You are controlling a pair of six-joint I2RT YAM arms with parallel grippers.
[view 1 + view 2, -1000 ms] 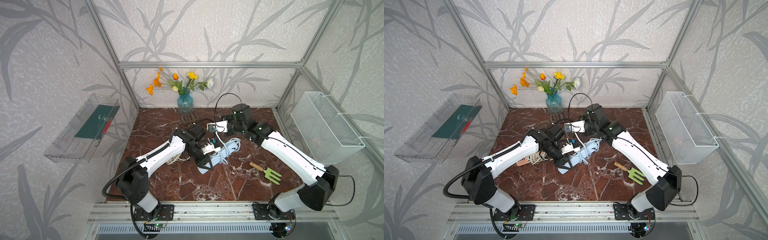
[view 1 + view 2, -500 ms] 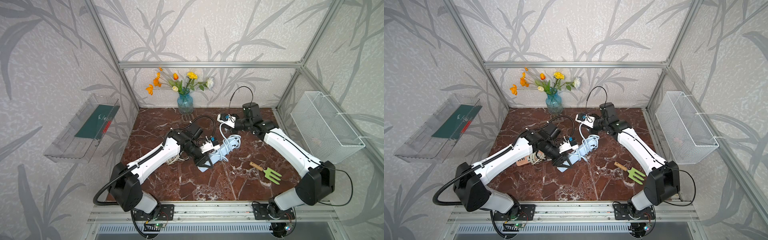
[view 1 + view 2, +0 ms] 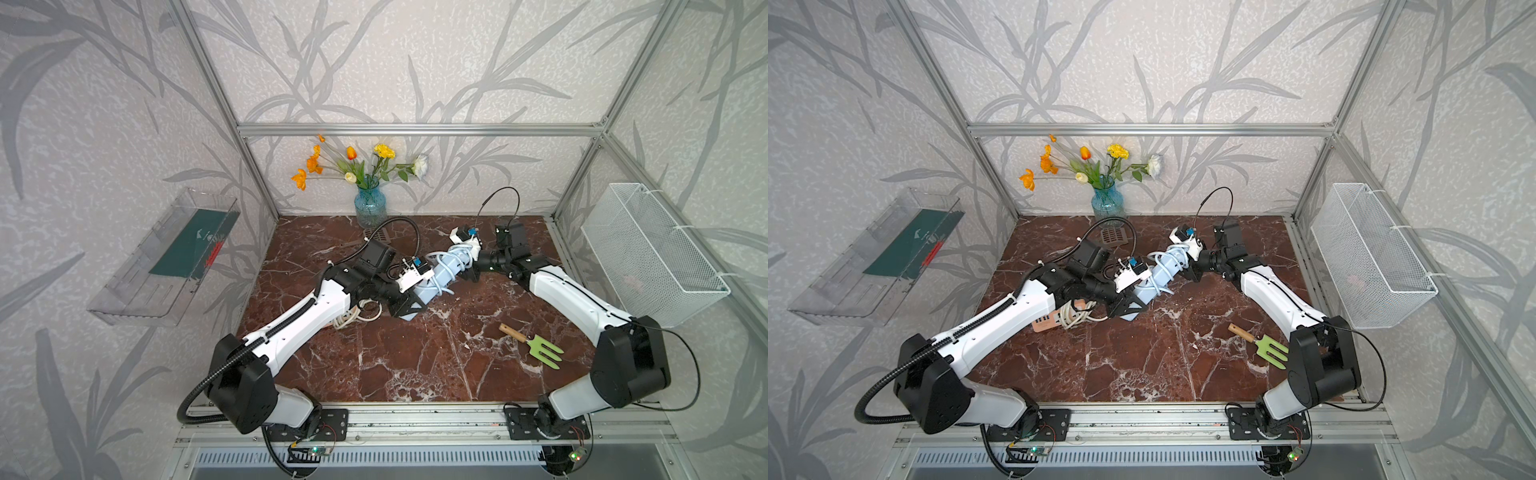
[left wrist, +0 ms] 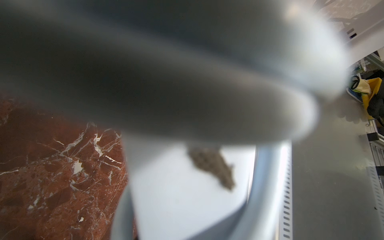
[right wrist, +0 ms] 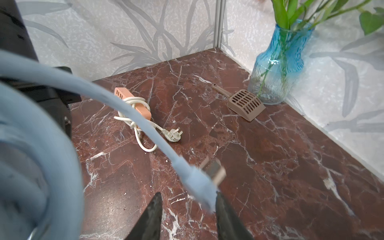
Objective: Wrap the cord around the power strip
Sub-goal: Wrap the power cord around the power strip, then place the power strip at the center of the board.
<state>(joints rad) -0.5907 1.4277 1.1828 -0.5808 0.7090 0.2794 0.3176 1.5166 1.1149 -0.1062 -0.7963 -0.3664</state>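
The left gripper should next move down toward the green hand fork, put the power strip on the bare marble and let it go, because the cord loops around it.
A pale blue power strip (image 3: 440,274) (image 3: 1158,278) hangs tilted above the marble table, with its blue cord (image 5: 62,76) looped round it several times. My left gripper (image 3: 409,305) (image 3: 1126,309) is shut on the strip's lower end. In the left wrist view the blurred strip (image 4: 176,197) and a cord loop (image 4: 266,187) show. My right gripper (image 3: 471,270) (image 3: 1192,270) (image 5: 188,195) sits at the strip's far end with its jaws apart. The cord's plug (image 5: 199,182), blurred, lies just in front of the jaws, close to one finger (image 5: 223,209).
An orange power strip with a white cord (image 5: 133,104) (image 3: 1050,322) lies under my left arm. A blue vase (image 3: 370,205) and a brown scoop (image 5: 245,104) stand at the back. A green hand fork (image 3: 536,345) lies front right. A wire basket (image 3: 648,253) hangs on the right wall.
My right gripper swung with the plug from over the strip's middle out to its far end, and its jaws came apart. The left arm shifted the strip slightly.
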